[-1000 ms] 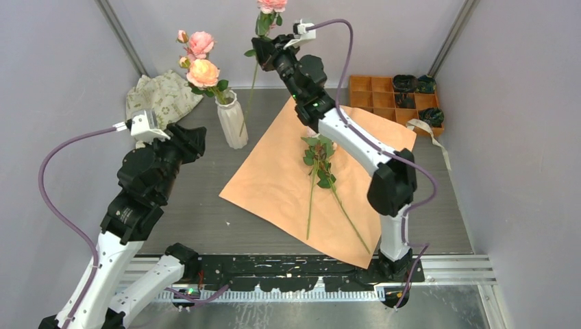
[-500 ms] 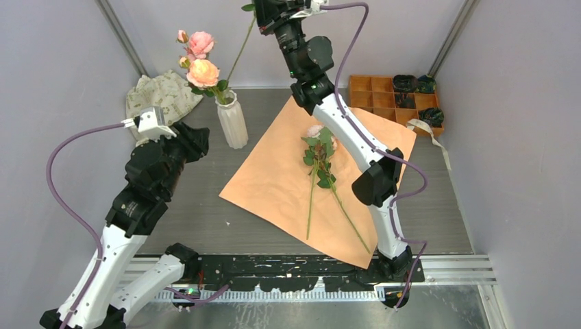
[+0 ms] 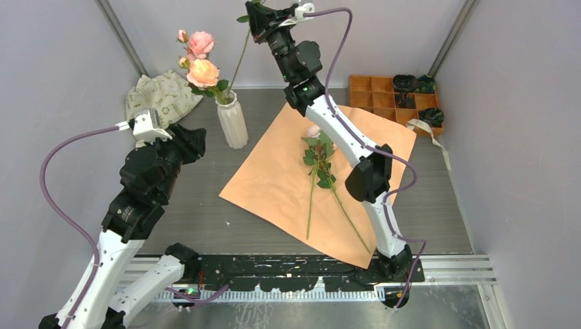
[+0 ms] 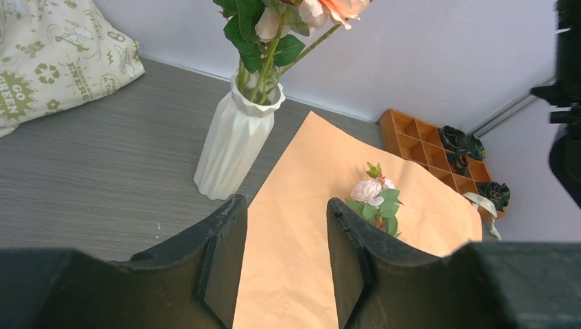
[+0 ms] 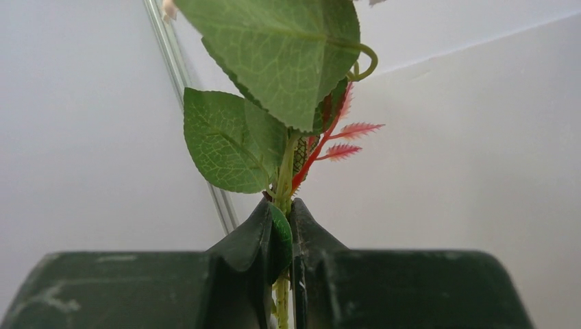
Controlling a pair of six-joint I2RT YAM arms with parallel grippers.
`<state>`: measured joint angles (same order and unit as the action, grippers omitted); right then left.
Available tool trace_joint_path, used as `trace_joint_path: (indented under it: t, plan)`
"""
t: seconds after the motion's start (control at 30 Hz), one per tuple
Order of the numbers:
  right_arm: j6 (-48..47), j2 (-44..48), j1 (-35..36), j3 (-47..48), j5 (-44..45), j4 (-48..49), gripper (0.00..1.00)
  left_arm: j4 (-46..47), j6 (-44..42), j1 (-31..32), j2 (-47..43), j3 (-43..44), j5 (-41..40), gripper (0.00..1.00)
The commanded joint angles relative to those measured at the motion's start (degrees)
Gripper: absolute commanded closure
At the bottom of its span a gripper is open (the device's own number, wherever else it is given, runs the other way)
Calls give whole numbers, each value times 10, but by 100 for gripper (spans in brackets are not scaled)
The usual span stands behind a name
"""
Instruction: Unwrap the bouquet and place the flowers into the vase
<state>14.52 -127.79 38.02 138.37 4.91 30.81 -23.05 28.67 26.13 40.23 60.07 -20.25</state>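
The thin stem's lower end already reaches the vase's rim, so my right gripper will next lower toward the vase, beside the pink and peach flowers [image 3: 201,58], and open.
The white ribbed vase [image 3: 232,123] [image 4: 235,140] stands at the back left with pink and peach flowers [image 3: 201,58] in it. High above it, my right gripper [image 3: 255,20] [image 5: 281,219] is shut on a thin green flower stem [image 3: 238,62] [image 5: 284,171]. The stem slants down to the vase rim, and its bloom is out of view. The bouquet's orange paper [image 3: 274,185] lies open and flat with two flowers [image 3: 318,161] on it. My left gripper [image 3: 195,140] [image 4: 286,212] hovers open and empty, left of the vase.
A cream patterned cloth bag [image 3: 161,96] lies behind the left arm. At the back right stands a wooden compartment tray [image 3: 373,96] with dark items, and a cream ribbon [image 3: 428,133] lies next to it. Grey walls close in on three sides.
My right arm has risen and swung left with the flower, so the stem's lower end now meets the vase rim and the bloom has left the frame. The left arm has barely moved.
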Motion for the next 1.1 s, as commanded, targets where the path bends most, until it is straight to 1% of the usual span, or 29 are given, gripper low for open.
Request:
trace_joint_path:
  t: [0.0, 0.23, 0.47, 0.5, 0.7, 0.97, 1.0, 1.07]
  plan:
    - [-9, -9, -1, 6, -10, 24, 99, 11, -9, 1, -9, 5, -11, 53]
    - [1, -19, -1, -16, -22, 17, 99, 17, -10, 1, -7, 1, -13, 53]
    - [52, -37, 1, -31, -40, 8, 99, 19, -6, 1, -6, -1, -11, 53]
    - [59, -42, 3, -31, -60, 7, 99, 20, -6, 1, -6, -1, -11, 53]
    - [89, -58, 16, -28, -91, -8, 99, 22, -5, 1, -8, -4, -13, 53]
    - [84, -52, 39, -67, -94, -21, 99, 24, -3, 1, -10, -7, -12, 53]
    - [83, -50, 40, -73, -95, -23, 98, 25, -3, 1, -11, -8, -11, 53]
    - [82, -45, 42, -86, -93, -22, 93, 26, -2, 1, -12, -11, -12, 53]
